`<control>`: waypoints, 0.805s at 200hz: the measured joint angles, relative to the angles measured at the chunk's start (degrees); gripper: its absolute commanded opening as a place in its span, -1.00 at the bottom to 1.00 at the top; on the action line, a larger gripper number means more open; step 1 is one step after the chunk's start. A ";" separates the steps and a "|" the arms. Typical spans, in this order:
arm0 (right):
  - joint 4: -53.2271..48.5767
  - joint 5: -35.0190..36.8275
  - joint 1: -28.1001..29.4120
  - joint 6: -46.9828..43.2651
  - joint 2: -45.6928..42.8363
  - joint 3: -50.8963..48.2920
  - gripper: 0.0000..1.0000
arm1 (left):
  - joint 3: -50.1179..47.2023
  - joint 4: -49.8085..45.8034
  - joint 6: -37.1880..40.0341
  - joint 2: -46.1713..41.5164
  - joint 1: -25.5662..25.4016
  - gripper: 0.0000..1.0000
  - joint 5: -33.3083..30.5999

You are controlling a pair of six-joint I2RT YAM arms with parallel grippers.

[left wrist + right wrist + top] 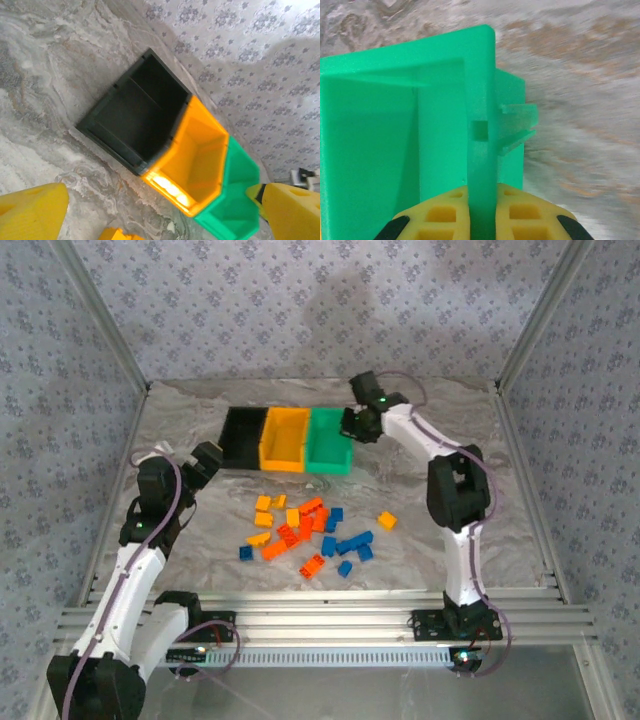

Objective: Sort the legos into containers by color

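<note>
A gap separates the bins from the legos. My right gripper will next pull the green bin's side back onto bare tabletop beyond the lone yellow-orange brick and let it go.
Three joined containers stand at the back: black, yellow-orange and green. My right gripper is shut on the green bin's right wall, its yellow fingers pressed against either side. My left gripper is open with nothing between its fingers, hovering just left of and in front of the black bin. The legos, red-orange, blue and yellow-orange, lie scattered on the table in front of the bins. One yellow-orange lego shows at the bottom of the left wrist view.
The marbled tabletop is bounded by patterned walls and a metal rail at the near edge. A single yellow-orange brick lies apart to the right of the pile. All three bins look empty inside.
</note>
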 measured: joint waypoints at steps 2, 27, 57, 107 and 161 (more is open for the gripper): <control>0.00 -0.33 -0.55 -0.61 -0.39 -0.52 -1.00 | 0.00 -0.09 0.00 0.00 0.02 0.98 0.02; -0.33 -3.48 -5.64 -6.03 -3.54 -6.54 -1.00 | -0.02 -0.98 -0.02 -0.02 -0.11 0.98 0.83; 0.48 -6.01 -8.94 -9.66 -6.51 -13.75 -1.00 | -0.09 -1.25 -0.04 -0.02 -0.52 0.97 1.70; 2.29 -8.68 -10.75 -12.90 -9.01 -19.91 -1.00 | -0.13 -1.29 0.11 -0.07 -1.33 0.99 1.95; 3.93 -9.29 -11.34 -13.84 -9.16 -20.28 -0.10 | -0.13 -1.62 0.59 0.07 -2.40 1.00 2.14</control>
